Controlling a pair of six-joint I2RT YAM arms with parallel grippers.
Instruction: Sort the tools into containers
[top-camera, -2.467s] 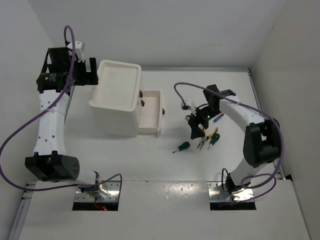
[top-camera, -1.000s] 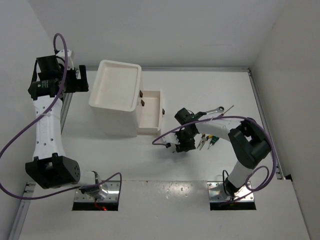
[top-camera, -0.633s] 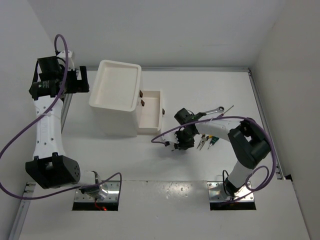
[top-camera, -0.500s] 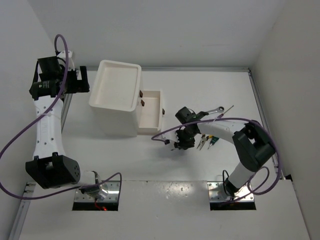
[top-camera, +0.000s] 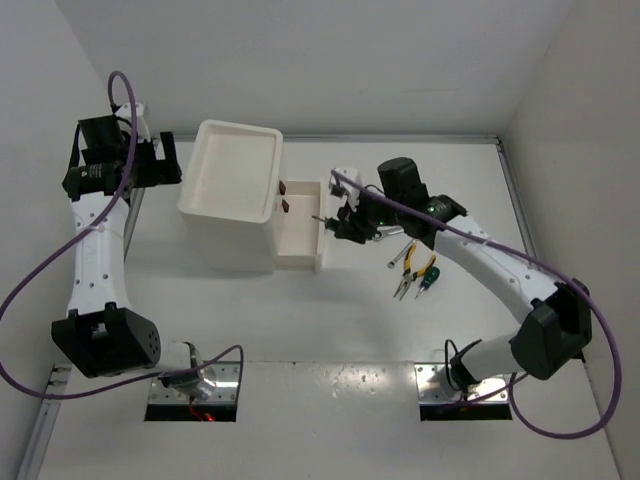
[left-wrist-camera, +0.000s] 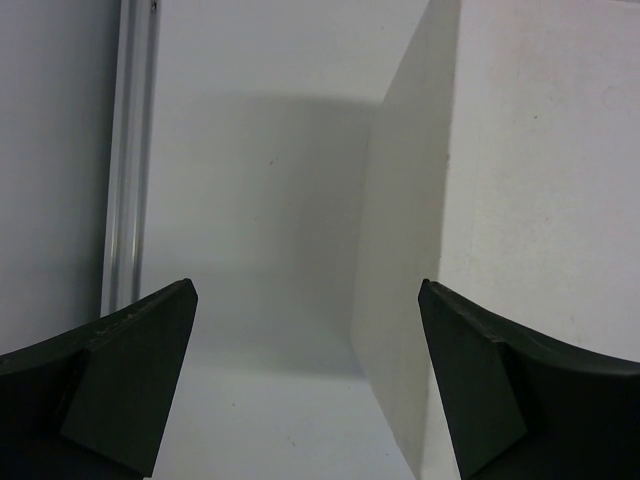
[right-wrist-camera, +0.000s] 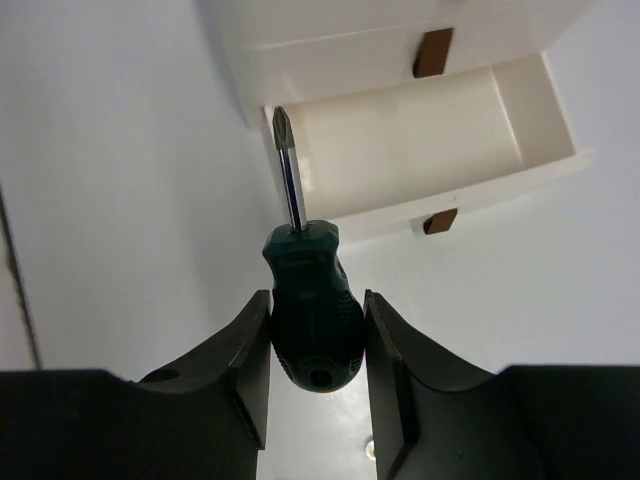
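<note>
The open drawer (top-camera: 302, 225) is lower and to my right gripper's left in the top view, so I should next move that gripper over the drawer to release the stubby green-handled screwdriver.
My right gripper (top-camera: 345, 222) (right-wrist-camera: 317, 345) is shut on a stubby green-handled screwdriver (right-wrist-camera: 305, 308), its tip pointing at the open drawer (right-wrist-camera: 405, 145) (top-camera: 302, 225) of the white box unit (top-camera: 240, 195). It hangs just right of the drawer. Yellow-handled pliers (top-camera: 407, 283), another green screwdriver (top-camera: 429, 276) and a silver wrench (top-camera: 399, 254) lie on the table right of it. My left gripper (top-camera: 165, 165) (left-wrist-camera: 305, 390) is open and empty, beside the unit's left wall (left-wrist-camera: 400, 260). The blue screwdriver is hidden.
The unit's top tray (top-camera: 238, 168) shows nothing in it. A drawer handle (right-wrist-camera: 432, 52) sits above the open drawer. A metal rail (left-wrist-camera: 128, 150) runs along the table's left edge. Walls close in at the back and both sides.
My right gripper took the green screwdriver off the table near the pliers, lifted it and carried it up-left to the open drawer. The left arm barely moved.
</note>
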